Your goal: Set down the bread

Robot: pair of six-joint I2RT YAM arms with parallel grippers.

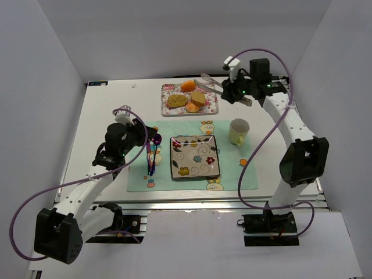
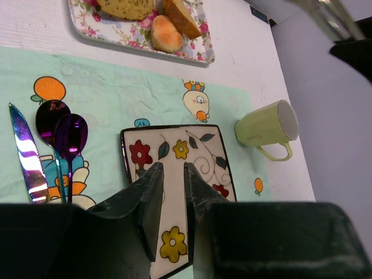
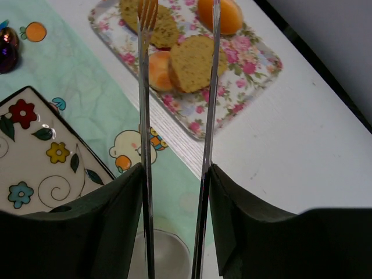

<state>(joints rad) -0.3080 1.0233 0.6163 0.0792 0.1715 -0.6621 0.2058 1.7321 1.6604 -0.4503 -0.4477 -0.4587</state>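
Observation:
Next, the right gripper brings the spread tongs down to the left in the top view to pinch the bread (image 1: 198, 97) (image 3: 195, 64), which lies below on that side.
The bread (image 1: 198, 97) (image 3: 195, 64) is a golden-yellow slice with a brown crust lying on the floral tray (image 1: 165, 109) (image 3: 256, 70) at the back of the table. Its end also shows at the top of the left wrist view (image 2: 181, 16). My right gripper (image 1: 233, 90) (image 3: 176, 171) is shut on a pair of metal tongs (image 1: 212, 81) (image 3: 145, 87). The tongs' two arms are spread and hang above the tray, their tips over the bread and its neighbours. My left gripper (image 1: 141, 129) (image 2: 173, 168) hovers left of the flowered plate (image 1: 195, 157) (image 2: 197, 151), by the spoons, its jaws nearly together with nothing between them.
On the tray also lie an olive-brown flat piece (image 1: 177, 100), a peach-orange round piece (image 1: 192, 107) (image 3: 158, 70) and an orange fruit (image 1: 188, 86) (image 3: 220, 14). A pale green mug (image 1: 238, 132) (image 2: 267, 125) stands right of the plate. A knife (image 2: 26, 151) and purple spoons (image 2: 61, 125) lie on the mat's left side.

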